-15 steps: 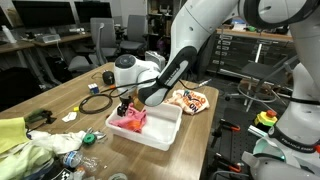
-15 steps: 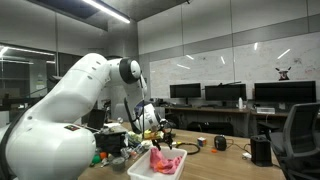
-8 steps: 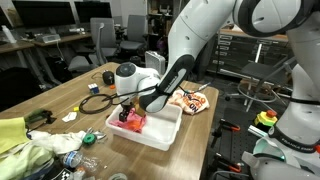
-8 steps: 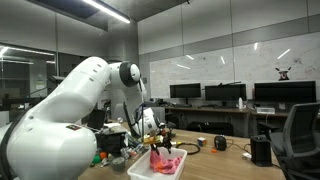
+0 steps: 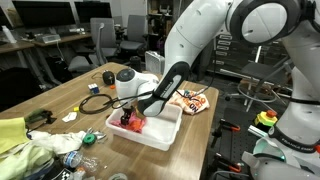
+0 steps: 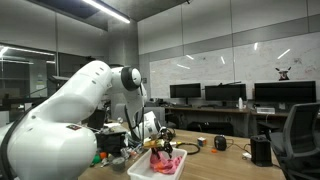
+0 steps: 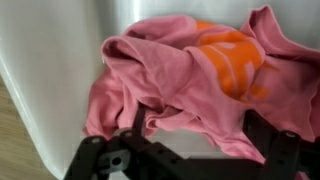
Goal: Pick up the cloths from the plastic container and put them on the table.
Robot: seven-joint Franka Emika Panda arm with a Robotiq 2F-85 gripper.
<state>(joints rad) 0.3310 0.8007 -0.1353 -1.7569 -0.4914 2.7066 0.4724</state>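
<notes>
I will next move my gripper farther down onto the raised pink fold (image 5: 135,124) (image 7: 193,104) and close it, because this fold of the cloth already runs between the gripper's two open fingers.
A pink cloth with an orange patch (image 7: 190,75) lies bunched in the white plastic container (image 5: 160,132). It shows as a pink heap in both exterior views (image 5: 135,122) (image 6: 166,160). My gripper (image 5: 126,117) is just above the cloth, coming down toward it. In the wrist view its two dark fingers (image 7: 195,135) stand apart above a fold of the cloth, open, with the fabric below them. Another orange and white patterned cloth (image 5: 190,100) lies on the wooden table (image 5: 60,100) beside the container.
A black round device (image 5: 128,78) and black cables (image 5: 98,98) lie behind the container. Yellow-green cloth (image 5: 15,135), plastic bottles and clutter (image 5: 65,155) sit at the table's near left end. Office chairs and monitors stand around.
My gripper has lowered from above the pink cloth down into the container, closer to it. The cloth has stayed in place.
</notes>
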